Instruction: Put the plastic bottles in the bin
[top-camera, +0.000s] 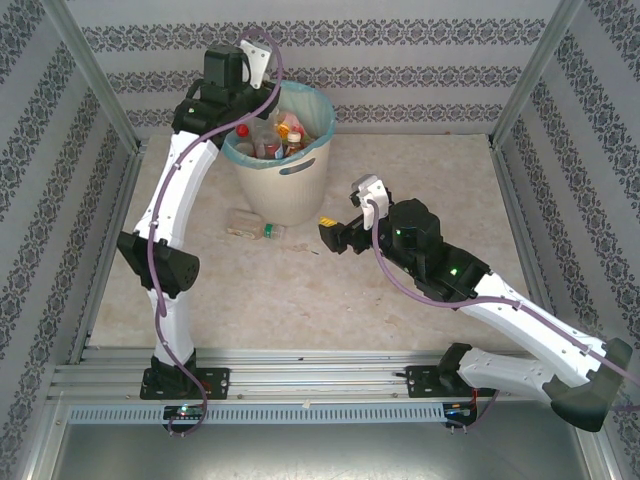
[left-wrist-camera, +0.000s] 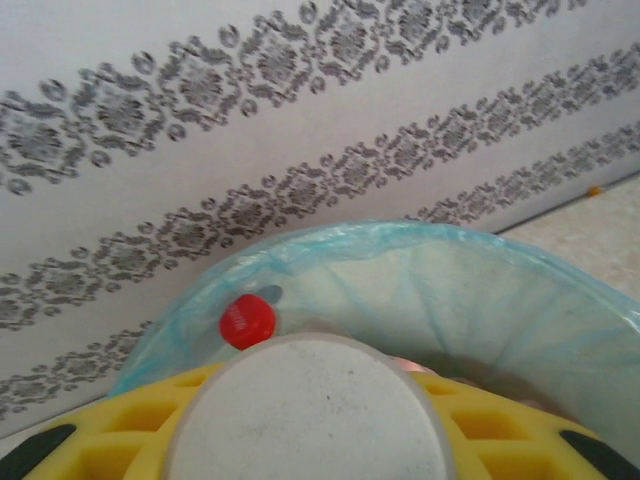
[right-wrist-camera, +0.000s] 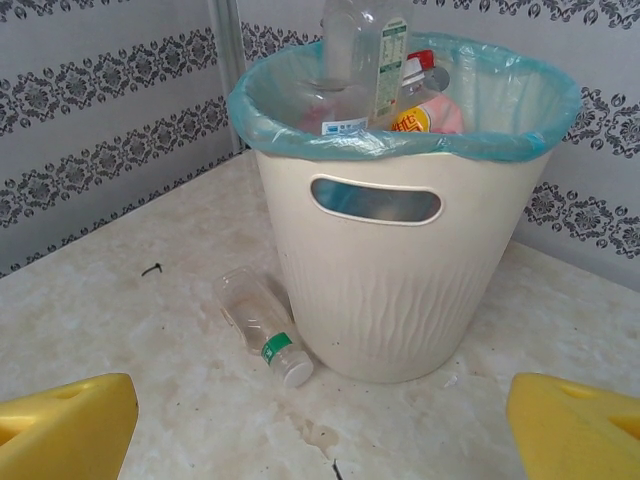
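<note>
My left gripper has its yellow fingers just above the bin's lined opening (top-camera: 275, 130) (left-wrist-camera: 410, 310), so next it will go down a little into it to let go of the clear bottle.
The cream-white bin (top-camera: 290, 185) with its blue liner (left-wrist-camera: 450, 270) stands at the back of the table and holds several plastic bottles (top-camera: 285, 135). My left gripper (top-camera: 252, 118) hangs over the bin's left rim, shut on a clear bottle (right-wrist-camera: 365, 50) with a green-and-white label. That bottle's pale round end (left-wrist-camera: 312, 420) sits between the yellow fingers (left-wrist-camera: 470, 425). A red cap (left-wrist-camera: 247, 321) shows inside the liner. One clear bottle (right-wrist-camera: 262, 322) with a green band and white cap lies on the table against the bin's base (top-camera: 250, 226). My right gripper (top-camera: 335, 235) faces the bin (right-wrist-camera: 400, 290), open and holding nothing.
Patterned walls and metal frame posts (top-camera: 95, 75) close in the table on three sides. A metal rail (top-camera: 320, 380) runs along the near edge by the arm bases. A small black scrap (right-wrist-camera: 151, 268) lies on the marble top left of the fallen bottle.
</note>
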